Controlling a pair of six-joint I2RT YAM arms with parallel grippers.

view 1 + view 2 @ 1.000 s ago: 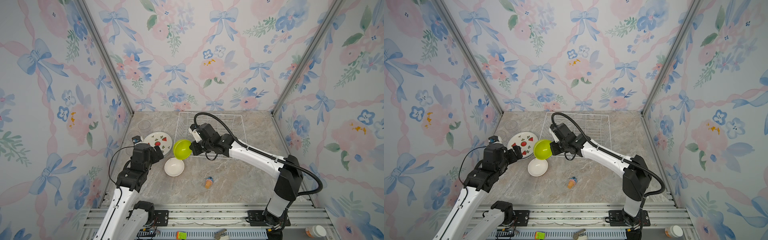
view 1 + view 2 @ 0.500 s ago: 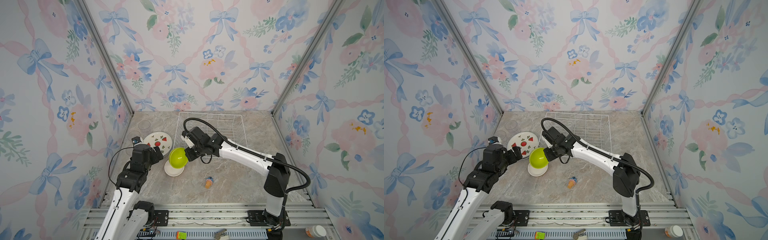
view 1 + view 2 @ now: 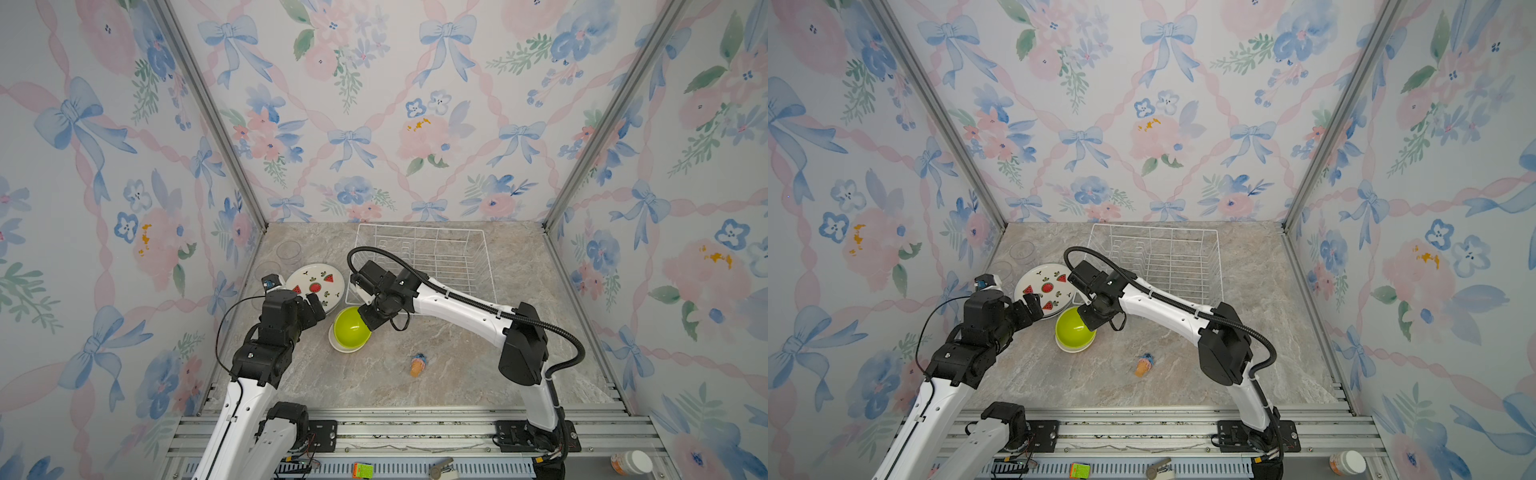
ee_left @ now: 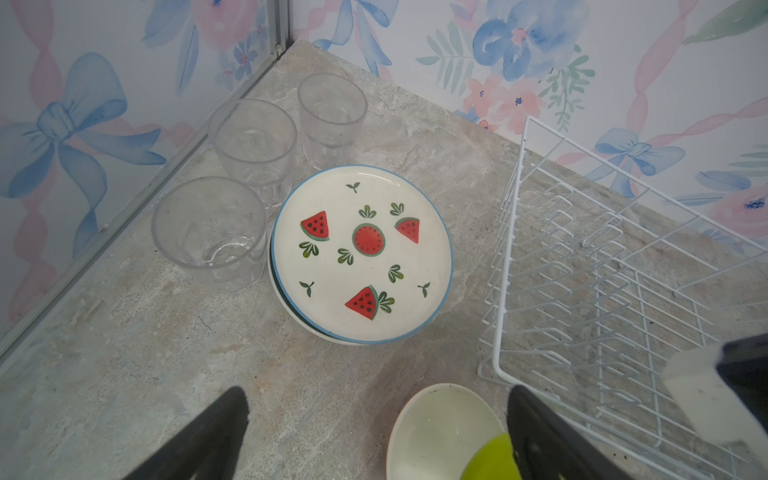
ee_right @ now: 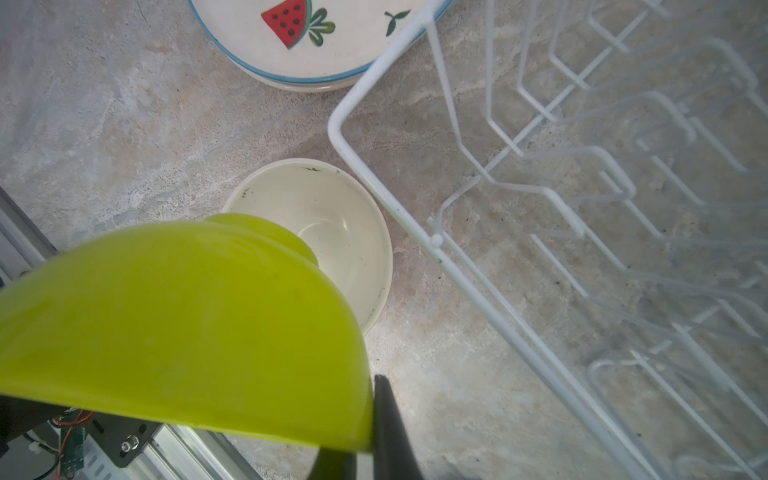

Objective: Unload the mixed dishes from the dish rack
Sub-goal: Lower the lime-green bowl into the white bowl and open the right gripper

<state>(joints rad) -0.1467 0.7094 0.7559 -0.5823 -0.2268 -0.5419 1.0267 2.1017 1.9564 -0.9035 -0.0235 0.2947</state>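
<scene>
I will next lower the tilted lime-green bowl with my right gripper into the empty hollow of the open cream-white bowl (image 3: 338, 348) (image 5: 332, 216) below, and let go of the lime-green bowl's rim there.
My right gripper (image 3: 368, 322) (image 5: 365, 419) is shut on the rim of the lime-green bowl (image 3: 351, 330) (image 5: 178, 332), with one black finger (image 5: 390, 428) showing outside the rim. It holds the bowl tilted over a cream-white bowl (image 3: 338, 348) (image 5: 332, 216) on the table; I cannot tell whether they touch. The dish rack (image 3: 482, 266) (image 5: 415, 208) stands behind with nothing in it. The watermelon plates (image 3: 316, 284) (image 4: 361, 253) lie stacked left of it. My left gripper (image 3: 309, 307) (image 4: 376, 399) hovers open by the plates, holding nothing.
Three clear glasses (image 4: 210, 232) (image 3: 289, 251) stand in the far left corner by the wall. A small orange-and-blue toy (image 3: 417, 365) lies on the marble top toward the front. The metal rail (image 3: 395, 424) runs along the front edge.
My right arm has carried the green bowl from the rack's front left corner leftward and down over the cream-white bowl. The left arm has stayed put.
</scene>
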